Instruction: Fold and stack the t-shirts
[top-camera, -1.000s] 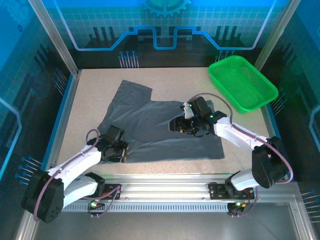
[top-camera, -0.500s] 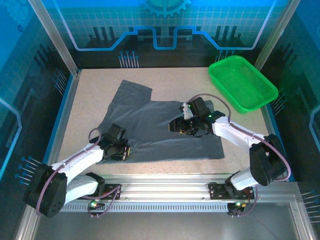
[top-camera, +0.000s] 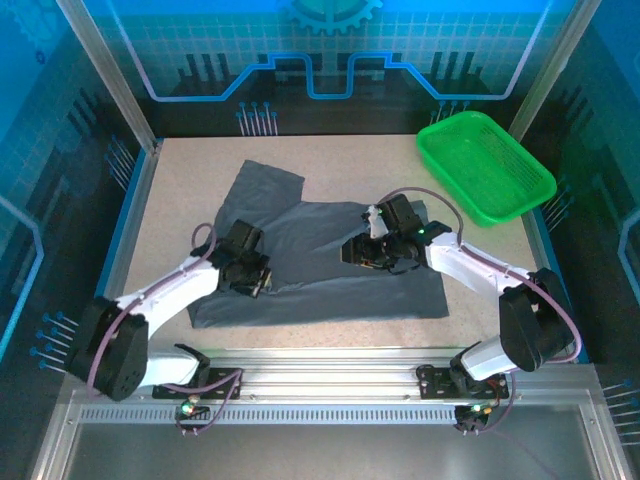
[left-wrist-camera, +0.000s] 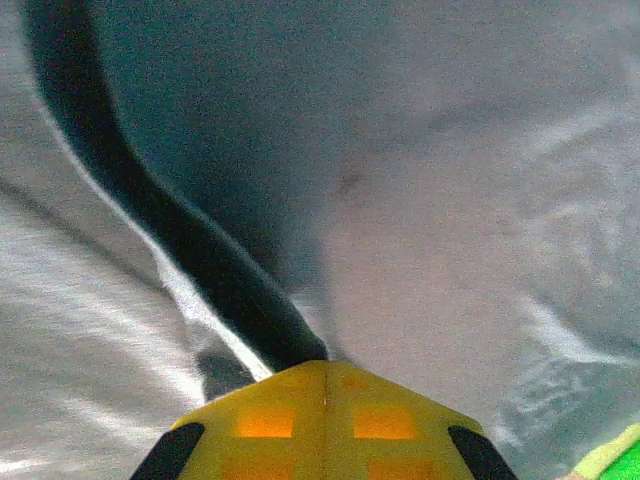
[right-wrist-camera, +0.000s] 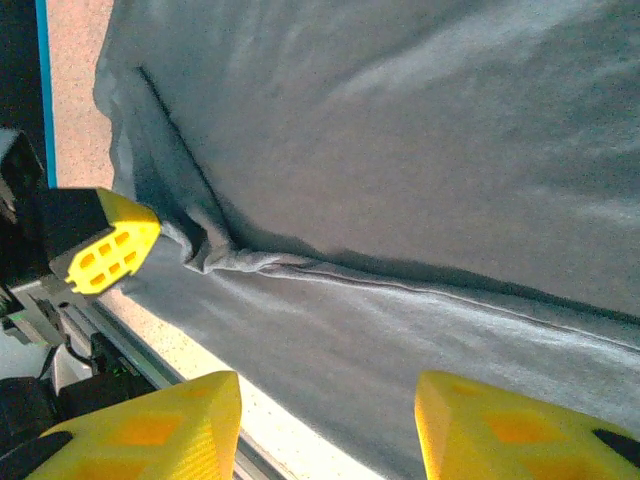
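Note:
My left gripper is pinching the fold of cloth bunched at its fingers, and next it will carry it outward and over toward the shirt's middle (top-camera: 296, 250) to release it.
A dark slate-grey t-shirt (top-camera: 310, 235) lies spread across the middle of the table, one sleeve pointing to the far left. My left gripper (top-camera: 252, 273) rests on its near-left part. In the left wrist view its yellow fingers (left-wrist-camera: 325, 365) are pressed together, with a ridge of the cloth (left-wrist-camera: 200, 260) running into the tips. The right wrist view shows the shirt (right-wrist-camera: 400, 150) bunched beside the left gripper's finger (right-wrist-camera: 103, 250). My right gripper (top-camera: 362, 254) hovers over the shirt's middle, its jaws (right-wrist-camera: 330, 440) open with only flat cloth between them.
A green basket (top-camera: 485, 165) stands at the far right corner; its edge shows in the left wrist view (left-wrist-camera: 615, 460). Bare speckled table (top-camera: 190, 165) lies left of the shirt and behind it. An aluminium rail (top-camera: 330, 365) runs along the near edge, and frame posts stand at the corners.
The left gripper closed on the shirt's near-left edge, then moved away from the near edge and to the right, dragging cloth into a fold. The right gripper's jaws narrowed a little.

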